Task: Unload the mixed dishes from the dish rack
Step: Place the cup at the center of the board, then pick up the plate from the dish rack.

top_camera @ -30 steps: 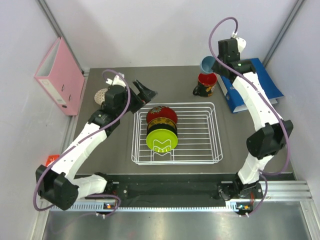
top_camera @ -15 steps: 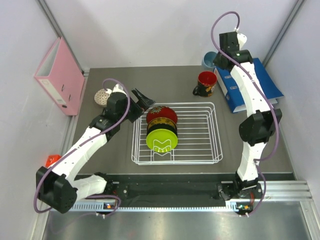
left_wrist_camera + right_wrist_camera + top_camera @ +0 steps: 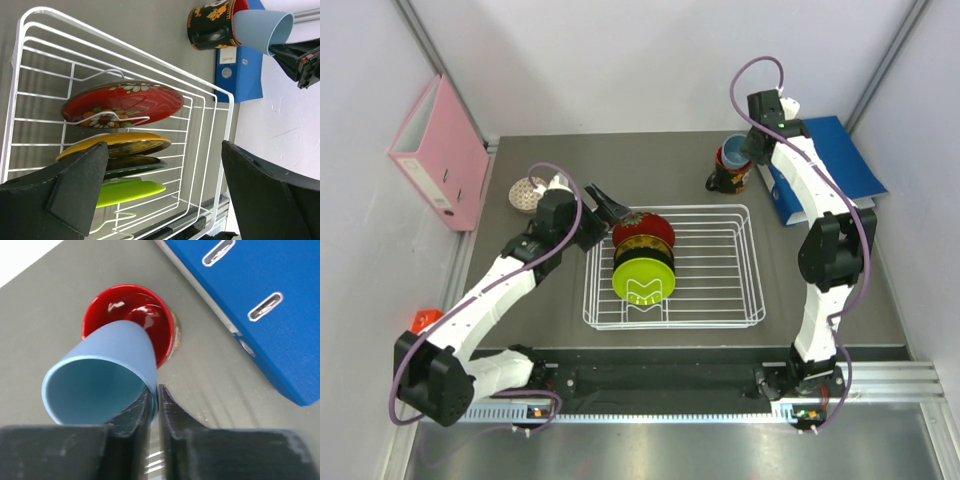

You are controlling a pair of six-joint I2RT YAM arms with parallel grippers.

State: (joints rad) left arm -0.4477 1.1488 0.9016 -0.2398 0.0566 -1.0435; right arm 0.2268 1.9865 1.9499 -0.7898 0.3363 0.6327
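The red plate (image 3: 122, 102) is standing on its edge below, so my left gripper will next turn its open fingers and lower them to either side of the plate's rim, at the end nearest the beige bowl.
The white wire dish rack (image 3: 752, 272) sits mid-table and holds a red gold-patterned plate (image 3: 644, 229), a yellow-and-black plate (image 3: 645, 257) and a lime-green plate (image 3: 642, 283), all on edge. In the left wrist view they show as red plate (image 3: 122, 102), yellow-and-black plate (image 3: 117, 142) and green plate (image 3: 127, 192). My left gripper (image 3: 610, 205) hangs open just left of the red plate. A beige net-patterned bowl (image 3: 526, 189) rests on the table at back left. My right gripper (image 3: 152, 400) is shut on the rim of a light blue cup (image 3: 100, 375), tilted over the dark mug (image 3: 145, 310).
A blue binder (image 3: 825, 165) lies flat at the back right, close to the mug (image 3: 730, 178). A pink binder (image 3: 440, 150) leans on the left wall. A small orange object (image 3: 423, 320) sits at the left edge.
My right gripper has carried the blue cup down onto the mug's mouth. My left gripper has moved closer to the red plate in the rack.
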